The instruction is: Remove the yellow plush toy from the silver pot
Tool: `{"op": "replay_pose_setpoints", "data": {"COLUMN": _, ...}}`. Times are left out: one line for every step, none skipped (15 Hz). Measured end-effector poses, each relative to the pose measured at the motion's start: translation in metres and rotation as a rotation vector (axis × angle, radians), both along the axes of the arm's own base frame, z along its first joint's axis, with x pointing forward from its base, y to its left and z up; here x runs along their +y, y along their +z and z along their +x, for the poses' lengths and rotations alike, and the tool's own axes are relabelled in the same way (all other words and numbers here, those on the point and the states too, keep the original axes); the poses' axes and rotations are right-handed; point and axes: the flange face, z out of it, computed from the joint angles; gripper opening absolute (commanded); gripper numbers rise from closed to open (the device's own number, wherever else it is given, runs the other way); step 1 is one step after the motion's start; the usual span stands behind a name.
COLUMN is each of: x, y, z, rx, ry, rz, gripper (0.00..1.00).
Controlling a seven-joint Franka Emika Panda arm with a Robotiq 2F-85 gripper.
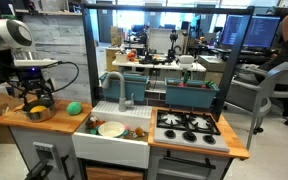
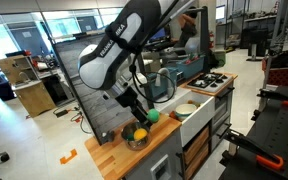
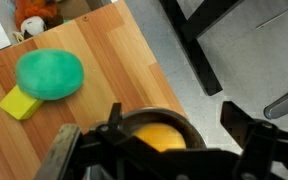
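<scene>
I need to turn my gripper, move it farther over the silver pot and lower it onto the yellow plush toy, which sits inside the pot below my open fingers.
The silver pot sits near the end of the wooden counter and shows in both exterior views. The yellow plush toy lies inside it and also shows in an exterior view. My gripper hangs directly above the pot with its fingers spread wide, open and empty. My gripper's body hides the near part of the pot and toy in the wrist view.
A green ball and a small yellow block lie on the counter beside the pot. A white bowl sits in the sink, a stove beyond. The counter edge drops to the floor.
</scene>
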Motion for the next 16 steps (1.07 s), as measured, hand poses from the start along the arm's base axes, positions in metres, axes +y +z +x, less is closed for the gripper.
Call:
{"op": "replay_pose_setpoints", "data": {"x": 0.008, "y": -0.001, "z": -0.001, "rx": -0.011, "ry": 0.005, "rz": -0.003, "gripper": 1.0}}
{"op": "replay_pose_setpoints", "data": {"x": 0.016, "y": -0.002, "z": -0.001, "rx": -0.028, "ry": 0.004, "rz": -0.004, "gripper": 1.0}}
{"op": "replay_pose_setpoints", "data": {"x": 0.024, "y": -0.003, "z": -0.001, "rx": -0.051, "ry": -0.003, "rz": -0.002, "gripper": 1.0}}
{"op": "replay_pose_setpoints", "data": {"x": 0.031, "y": -0.006, "z": -0.001, "rx": -0.077, "ry": -0.017, "rz": 0.005, "gripper": 1.0}}
{"op": "replay_pose_setpoints", "data": {"x": 0.036, "y": -0.009, "z": -0.001, "rx": -0.099, "ry": -0.041, "rz": 0.012, "gripper": 1.0}}
{"op": "replay_pose_setpoints", "data": {"x": 0.039, "y": -0.012, "z": -0.001, "rx": -0.113, "ry": -0.077, "rz": 0.023, "gripper": 1.0}}
{"op": "replay_pose_setpoints", "data": {"x": 0.04, "y": -0.015, "z": 0.0, "rx": -0.123, "ry": -0.117, "rz": 0.037, "gripper": 1.0}}
{"op": "replay_pose_setpoints", "data": {"x": 0.04, "y": -0.018, "z": 0.001, "rx": -0.13, "ry": -0.155, "rz": 0.048, "gripper": 1.0}}
{"op": "replay_pose_setpoints", "data": {"x": 0.038, "y": -0.021, "z": 0.001, "rx": -0.137, "ry": -0.187, "rz": 0.055, "gripper": 1.0}}
{"op": "replay_pose_setpoints", "data": {"x": 0.034, "y": -0.023, "z": 0.003, "rx": -0.139, "ry": -0.212, "rz": 0.062, "gripper": 1.0}}
{"op": "replay_pose_setpoints", "data": {"x": 0.03, "y": -0.025, "z": 0.004, "rx": -0.144, "ry": -0.233, "rz": 0.066, "gripper": 1.0}}
{"op": "replay_pose_setpoints", "data": {"x": 0.026, "y": -0.027, "z": 0.007, "rx": -0.154, "ry": -0.254, "rz": 0.07, "gripper": 1.0}}
{"op": "replay_pose_setpoints", "data": {"x": 0.021, "y": -0.028, "z": 0.009, "rx": -0.164, "ry": -0.272, "rz": 0.073, "gripper": 1.0}}
{"op": "replay_pose_setpoints", "data": {"x": 0.017, "y": -0.028, "z": 0.012, "rx": -0.177, "ry": -0.289, "rz": 0.079, "gripper": 1.0}}
{"op": "replay_pose_setpoints", "data": {"x": 0.013, "y": -0.028, "z": 0.016, "rx": -0.195, "ry": -0.304, "rz": 0.087, "gripper": 1.0}}
{"op": "replay_pose_setpoints", "data": {"x": 0.01, "y": -0.027, "z": 0.019, "rx": -0.21, "ry": -0.319, "rz": 0.092, "gripper": 1.0}}
